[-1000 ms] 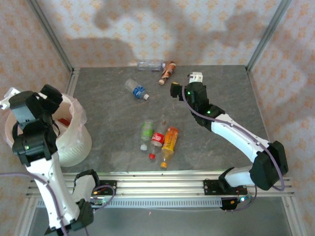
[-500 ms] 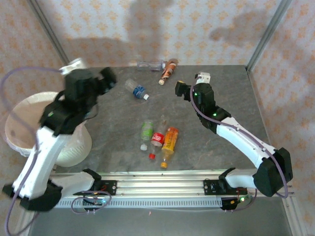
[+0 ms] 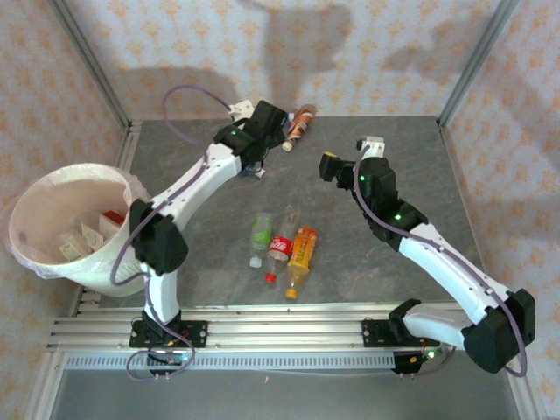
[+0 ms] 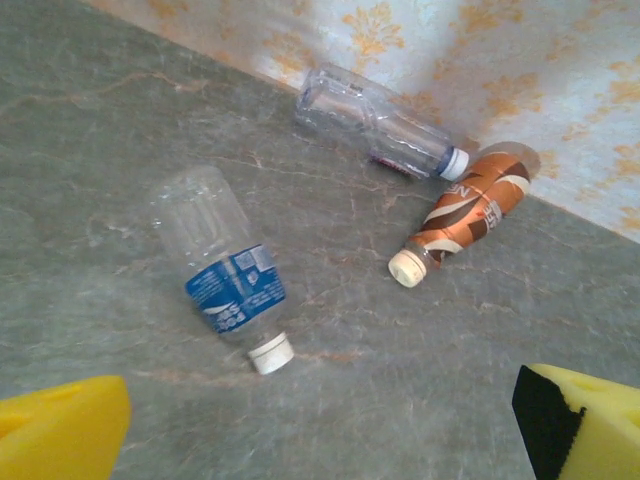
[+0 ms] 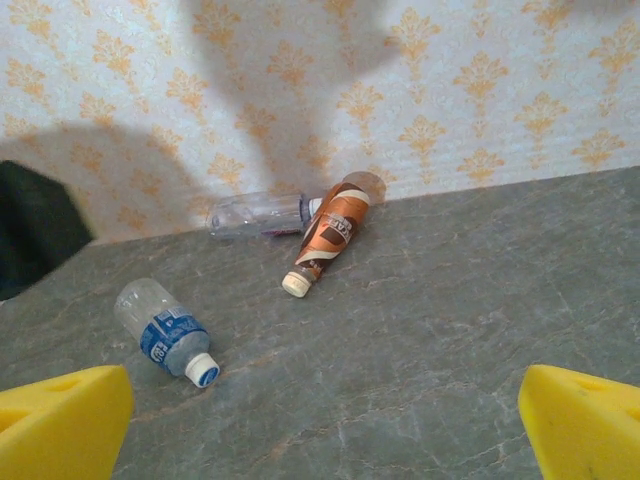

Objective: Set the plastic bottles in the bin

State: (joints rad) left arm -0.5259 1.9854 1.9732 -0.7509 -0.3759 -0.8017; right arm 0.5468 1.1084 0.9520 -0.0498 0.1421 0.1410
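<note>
I will next lower my open left gripper onto the clear base half of the blue-labelled bottle and close, because that bottle is below it on the tabletop.
The bin (image 3: 35, 197) stands at the table's left edge, lined with a pale bag. A clear blue-labelled bottle (image 4: 225, 275) lies below my open left gripper (image 4: 320, 440), which hovers over the far middle of the table (image 3: 265, 131). Beyond it lie an unlabelled clear bottle (image 4: 380, 125) and a brown bottle (image 4: 465, 205) by the back wall. My right gripper (image 3: 346, 156) is open and empty, facing those same bottles: blue-labelled (image 5: 165, 335), brown (image 5: 330, 230), clear (image 5: 260, 213). Green-labelled (image 3: 261, 232), red-labelled (image 3: 280, 248) and orange (image 3: 302, 249) bottles lie together mid-table.
The patterned back wall (image 5: 420, 90) rises just behind the brown and clear bottles. Metal frame posts (image 3: 472, 61) stand at the far corners. The bin holds a few pale and red items (image 3: 92, 232). Bare grey tabletop (image 3: 411, 175) lies right of the right arm.
My left arm has swung from above the bin across to the far middle of the table, over the blue-labelled bottle. The right gripper has drifted slightly right. The bottles have not moved.
</note>
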